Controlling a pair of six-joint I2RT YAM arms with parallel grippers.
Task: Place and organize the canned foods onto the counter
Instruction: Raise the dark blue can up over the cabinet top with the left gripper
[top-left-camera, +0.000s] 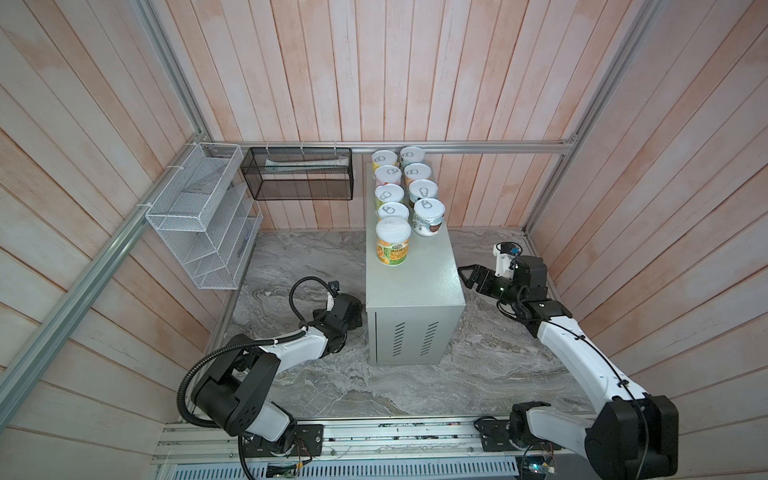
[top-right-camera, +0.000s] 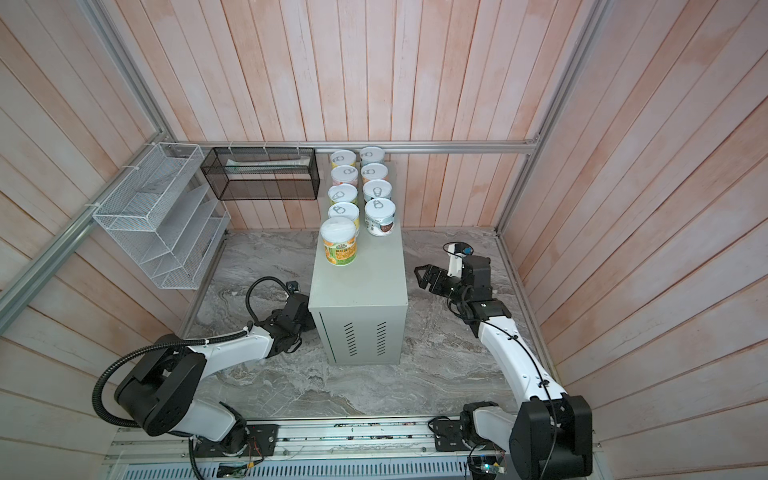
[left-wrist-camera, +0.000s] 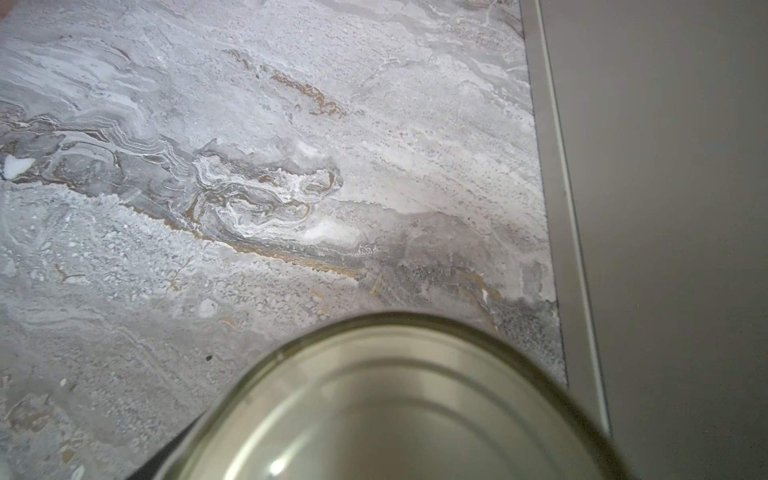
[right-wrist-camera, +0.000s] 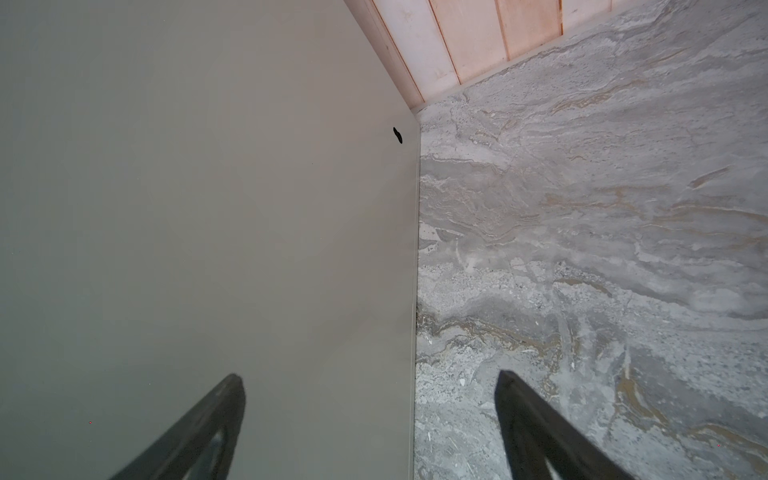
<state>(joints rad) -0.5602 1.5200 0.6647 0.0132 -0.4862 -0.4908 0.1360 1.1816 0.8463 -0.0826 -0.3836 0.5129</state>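
Observation:
My left gripper already has the plain metal end of the tin (left-wrist-camera: 392, 408) directly before its fingers, so next it needs to stay low beside the counter and close around the tin.
Several canned foods stand in two rows at the far end of the counter (top-left-camera: 411, 286) (top-right-camera: 361, 286). The nearest are a yellow-labelled tin (top-left-camera: 393, 243) (top-right-camera: 340, 243) and a white-labelled one (top-left-camera: 429, 216). My left gripper (top-left-camera: 347, 311) sits low against the counter's left side, its fingers hidden. In the left wrist view a tin's plain metal end (left-wrist-camera: 395, 407) fills the foreground beside the counter wall (left-wrist-camera: 665, 208); whether it is gripped does not show. My right gripper (top-left-camera: 467, 274) (right-wrist-camera: 370, 376) hangs open and empty by the counter's right side (right-wrist-camera: 208, 208).
A white wire basket (top-left-camera: 199, 216) and a black mesh basket (top-left-camera: 299, 174) hang on the left and back walls. The grey marble surface (top-left-camera: 415, 386) lies around the counter. Wooden plank walls and aluminium rails close the space in.

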